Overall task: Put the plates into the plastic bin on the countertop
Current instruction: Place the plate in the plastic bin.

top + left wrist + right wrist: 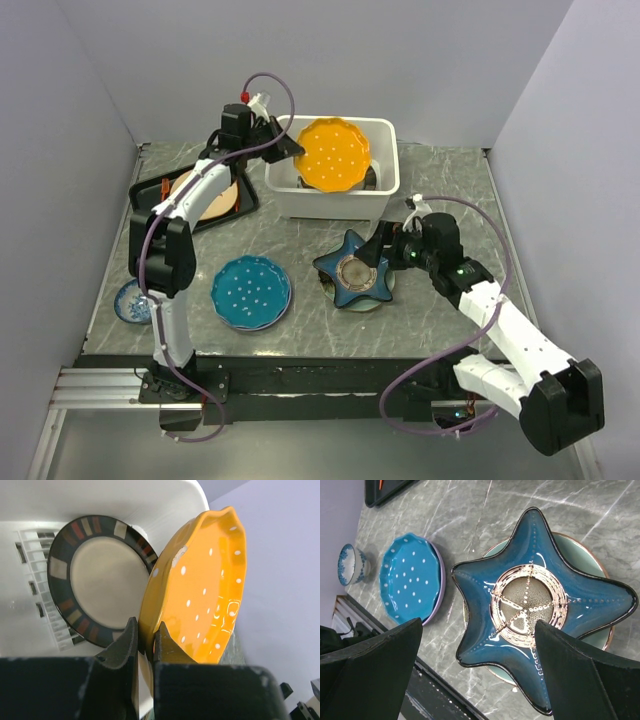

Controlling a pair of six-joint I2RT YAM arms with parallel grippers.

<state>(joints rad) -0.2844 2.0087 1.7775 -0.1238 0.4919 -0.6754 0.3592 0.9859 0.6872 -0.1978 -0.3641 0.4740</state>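
The orange scalloped plate still hangs above the bin, so the robot's left gripper needs to move down onto the dark-rimmed beige plate [100,577] inside the bin and release it there.
My left gripper [290,150] is shut on the rim of the orange scalloped plate [334,154] and holds it tilted over the white plastic bin [286,197]. In the left wrist view the fingers [165,642] pinch that plate's [205,590] edge, and a dark-rimmed beige plate [100,577] leans inside the bin [30,510]. My right gripper [374,250] is open above the navy star-shaped plate [357,270], which lies on a pale green plate [580,555]. The blue dotted plate [250,291] lies on the countertop [440,190].
A black tray [150,190] with a beige plate [215,200] sits left of the bin. A small blue bowl [132,301] stands at the left edge. Grey walls close in on both sides.
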